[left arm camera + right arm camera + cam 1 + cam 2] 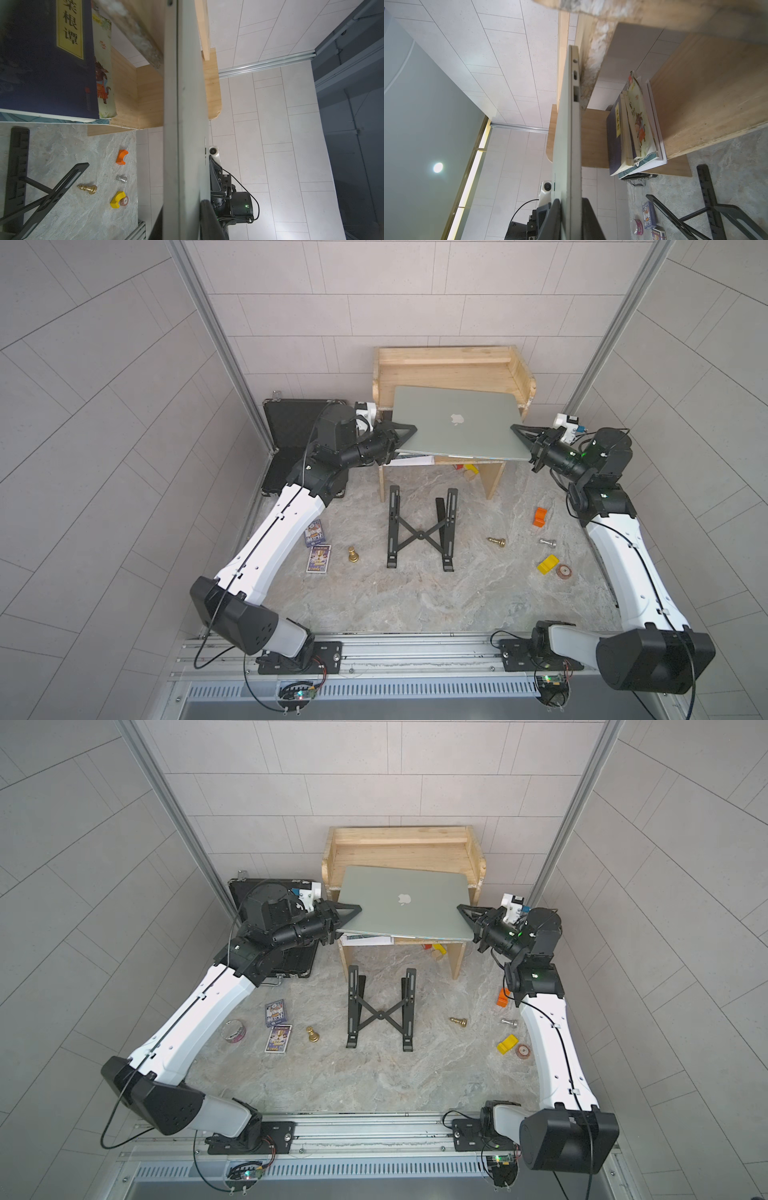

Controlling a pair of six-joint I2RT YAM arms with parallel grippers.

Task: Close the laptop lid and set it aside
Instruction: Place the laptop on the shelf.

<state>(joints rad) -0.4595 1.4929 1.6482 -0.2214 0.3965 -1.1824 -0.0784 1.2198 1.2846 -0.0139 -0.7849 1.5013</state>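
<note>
My left gripper carries its end of the laptop [469, 443] outward over the shelf unit's top board [444, 376] next and releases it, since the laptop still overhangs the shelf unit's front edge.
The silver-grey laptop [469, 443] [415, 919] hangs level just above the wooden shelf unit [444, 354], partly over its front edge. The laptop lid [419, 414] lies flat on the base, white apple logo [457, 418] facing up. My left gripper [409, 432] [353, 912] is shut on the laptop's left edge, my right gripper [517, 431] [463, 910] on its right edge. The left wrist view shows the slab [187, 104] edge-on between my left gripper's [182, 224] jaws. In the right wrist view the laptop [568, 135] sits between black fingers [589, 220].
Books [47, 62] lie on the shelf's lower board. A black X-frame stand [420, 531] lies on the marble floor in front. An open black briefcase [291, 427] stands at the left. Card boxes [318, 558], chess pieces [353, 556], orange [539, 517] and yellow [547, 564] blocks are scattered around.
</note>
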